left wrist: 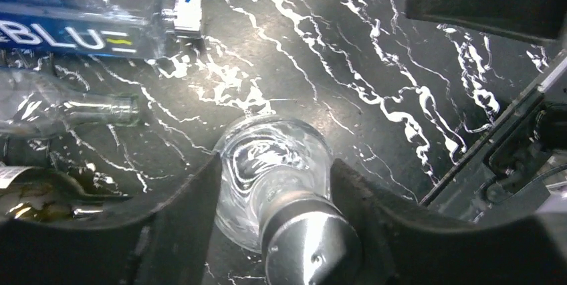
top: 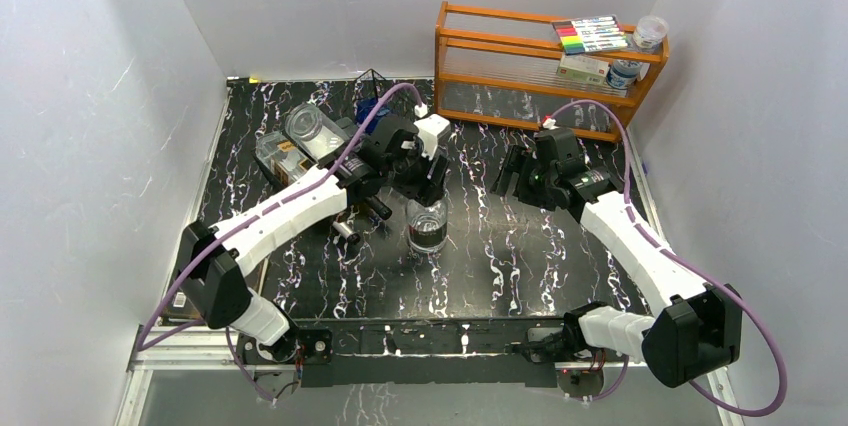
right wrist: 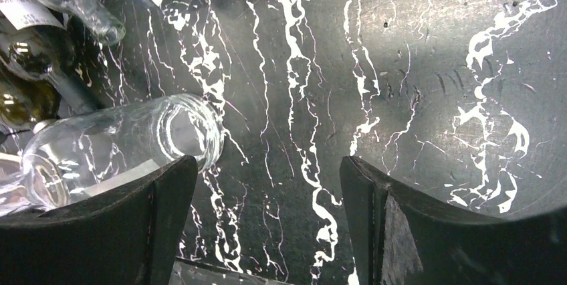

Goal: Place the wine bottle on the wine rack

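My right gripper moves to the left in the top view, over and onto the bottle's silver cap next, because the gripper's open fingers span only bare tabletop.
A clear glass bottle (top: 427, 226) with a silver cap (left wrist: 311, 245) stands upright on the black marbled table (top: 560, 266), midway between left and right. My left gripper (top: 428, 178) is over its top. In the left wrist view its fingers (left wrist: 180, 218) flank the neck and cap, jaws apart, with a gap on the left side. My right gripper (top: 516, 176) is open and empty just right of the bottle, which also shows at the left of the right wrist view (right wrist: 120, 144). Thin black wire of the wine rack (top: 372, 81) shows behind my left arm, mostly hidden.
Several other bottles (top: 300, 134) lie at the back left: a blue-labelled one (left wrist: 73, 31), a clear one (left wrist: 73, 111) and a dark one (left wrist: 40, 195). An orange wooden shelf (top: 545, 56) with markers and jars stands at the back right. White walls enclose the table.
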You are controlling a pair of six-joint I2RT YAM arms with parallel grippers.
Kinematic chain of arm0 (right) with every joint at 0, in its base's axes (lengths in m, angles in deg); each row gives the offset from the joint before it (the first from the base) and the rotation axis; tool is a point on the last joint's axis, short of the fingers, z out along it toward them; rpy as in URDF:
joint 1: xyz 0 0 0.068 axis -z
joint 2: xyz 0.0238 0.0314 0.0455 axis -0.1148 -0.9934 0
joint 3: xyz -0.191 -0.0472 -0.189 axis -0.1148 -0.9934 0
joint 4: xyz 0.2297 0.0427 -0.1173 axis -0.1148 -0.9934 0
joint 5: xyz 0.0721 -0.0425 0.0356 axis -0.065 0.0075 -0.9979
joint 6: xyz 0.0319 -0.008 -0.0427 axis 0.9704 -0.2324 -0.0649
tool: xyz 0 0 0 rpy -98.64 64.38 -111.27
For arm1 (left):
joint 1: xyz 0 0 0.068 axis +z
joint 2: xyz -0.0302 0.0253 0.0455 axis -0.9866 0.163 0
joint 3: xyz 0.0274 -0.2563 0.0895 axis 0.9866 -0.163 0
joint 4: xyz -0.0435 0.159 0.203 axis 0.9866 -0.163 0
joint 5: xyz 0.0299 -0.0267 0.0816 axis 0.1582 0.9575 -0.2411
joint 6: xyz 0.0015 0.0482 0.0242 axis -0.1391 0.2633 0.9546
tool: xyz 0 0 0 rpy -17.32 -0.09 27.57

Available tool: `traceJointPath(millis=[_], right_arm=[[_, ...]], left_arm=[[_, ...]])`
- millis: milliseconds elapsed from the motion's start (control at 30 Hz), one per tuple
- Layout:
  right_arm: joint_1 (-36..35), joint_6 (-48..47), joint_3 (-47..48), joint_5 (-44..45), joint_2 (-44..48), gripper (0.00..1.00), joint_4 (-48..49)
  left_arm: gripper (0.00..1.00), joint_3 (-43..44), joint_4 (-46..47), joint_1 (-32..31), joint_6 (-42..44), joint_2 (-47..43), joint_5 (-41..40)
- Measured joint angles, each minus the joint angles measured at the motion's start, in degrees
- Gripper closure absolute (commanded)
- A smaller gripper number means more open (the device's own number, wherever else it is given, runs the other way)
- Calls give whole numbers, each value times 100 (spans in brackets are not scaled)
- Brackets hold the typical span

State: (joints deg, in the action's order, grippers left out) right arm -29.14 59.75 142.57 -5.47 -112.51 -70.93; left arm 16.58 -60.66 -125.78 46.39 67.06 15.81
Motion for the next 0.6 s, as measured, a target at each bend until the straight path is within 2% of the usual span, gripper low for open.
traceJointPath(millis=[167, 400, 533, 600], right_arm=[[-2, -400, 170, -162, 0, 14, -151], [-144, -927, 896, -374, -42, 15, -468], [-846, -1113, 1478, -299, -166, 14, -562], [-1469, -1172, 1762, -107, -280, 14, -592]], left_arm=[[22, -201, 328, -28, -85, -116, 120], [15, -378, 782, -2, -61, -442, 9], [14, -376, 1027, 4, -52, -927, -192], [13, -380, 1180, 4, -11, -1287, -551]])
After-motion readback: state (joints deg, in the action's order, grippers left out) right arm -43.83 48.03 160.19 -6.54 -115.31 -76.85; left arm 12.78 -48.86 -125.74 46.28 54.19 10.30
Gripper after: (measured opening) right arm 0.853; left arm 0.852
